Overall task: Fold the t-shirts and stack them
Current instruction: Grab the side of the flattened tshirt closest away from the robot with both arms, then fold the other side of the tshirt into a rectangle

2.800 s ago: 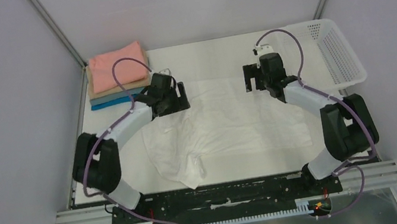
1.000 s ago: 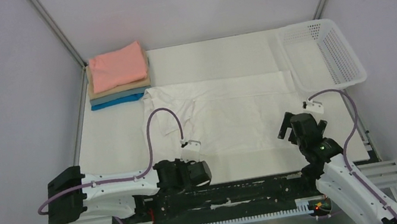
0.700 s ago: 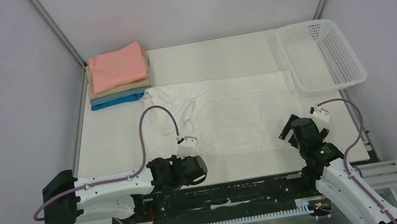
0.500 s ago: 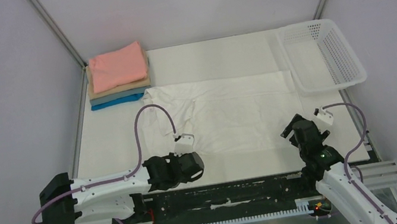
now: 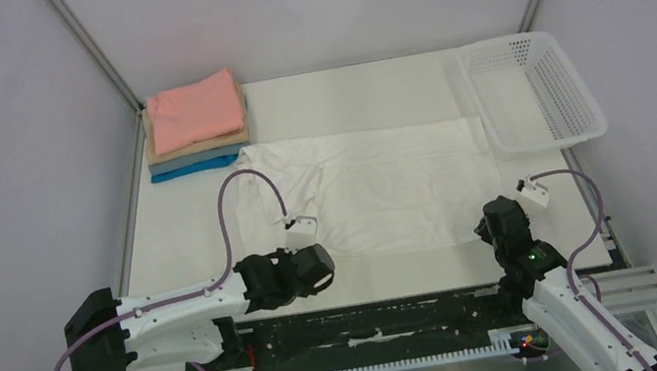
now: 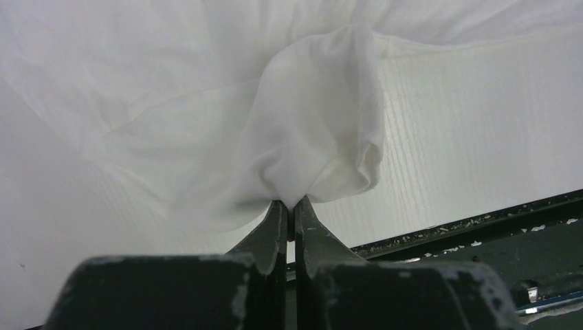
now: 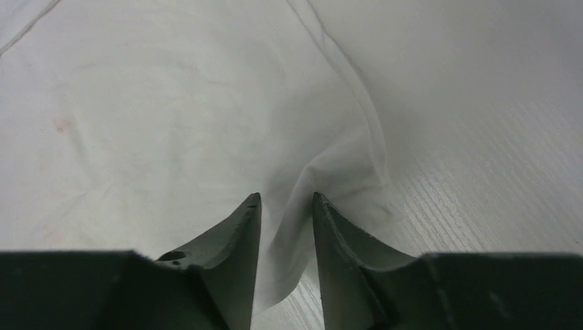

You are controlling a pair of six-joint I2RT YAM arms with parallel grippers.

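Note:
My left gripper should next carry the pinched corner outward to around the middle of the t-shirt and let go of it there, so that the spread cloth folds over.
A thin white t-shirt point(image 5: 385, 187) lies spread flat across the middle of the table. My left gripper point(image 5: 317, 265) is at its near left corner, shut on a bunched fold of the white cloth point(image 6: 309, 137), the tips point(image 6: 290, 201) pinched together. My right gripper point(image 5: 488, 225) sits at the near right corner of the t-shirt. Its jaws point(image 7: 285, 197) stand a little apart, and a raised fold of the hem point(image 7: 330, 185) lies between them. Folded t-shirts are stacked at the back left: salmon pink point(image 5: 193, 109) on top, then tan point(image 5: 199, 146), grey-blue and bright blue point(image 5: 192, 168).
A white plastic mesh basket point(image 5: 579, 96) stands at the back right corner. The table's black front rail point(image 5: 376, 322) runs just in front of both grippers. Purple cables loop above each wrist.
The right jaws have narrowed around the hem fold. The left gripper, still shut on the cloth, has crept away from the front rail. Earlier both arms came back from the far edge.

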